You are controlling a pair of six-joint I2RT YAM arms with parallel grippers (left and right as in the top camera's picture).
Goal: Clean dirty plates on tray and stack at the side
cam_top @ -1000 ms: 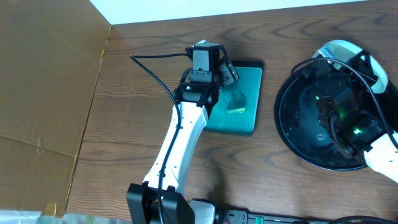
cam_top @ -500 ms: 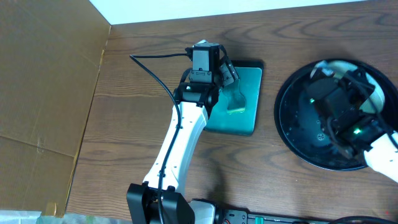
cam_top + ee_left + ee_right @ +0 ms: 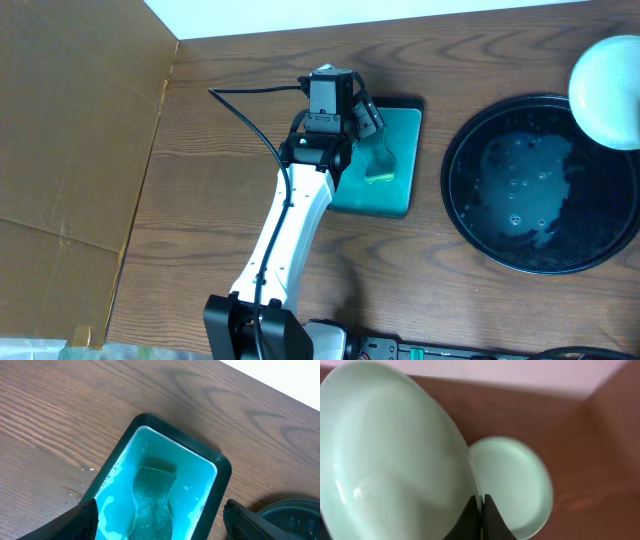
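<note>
The second white plate point(image 3: 514, 485) lies uncovered for stacking. My right gripper should move down and toward the right in the wrist view, over that plate, and release the rim.
The black tray point(image 3: 470, 215) is wet and holds no plates; its edge also shows in the left wrist view point(image 3: 295, 509). A white plate point(image 3: 608, 78) shows at the overhead view's right edge, overlapping the tray's far right rim. In the right wrist view my right gripper point(image 3: 481, 502) is shut on the rim of a white plate point(image 3: 385, 450), held tilted. A second white plate point(image 3: 515, 485) lies on the brown table beyond it. My left gripper point(image 3: 357, 112) is open and empty over the teal tray; it also shows in the left wrist view point(image 3: 160, 527).
The rectangular teal tray point(image 3: 402, 195) holds soapy water and a green sponge point(image 3: 152, 495) under my left gripper. A cardboard wall point(image 3: 70, 130) stands along the left. The right arm is outside the overhead view.
My right arm has lifted a plate off the black tray and moved right, out of the overhead view. The tray now shows bare and wet. The left arm has not moved.
</note>
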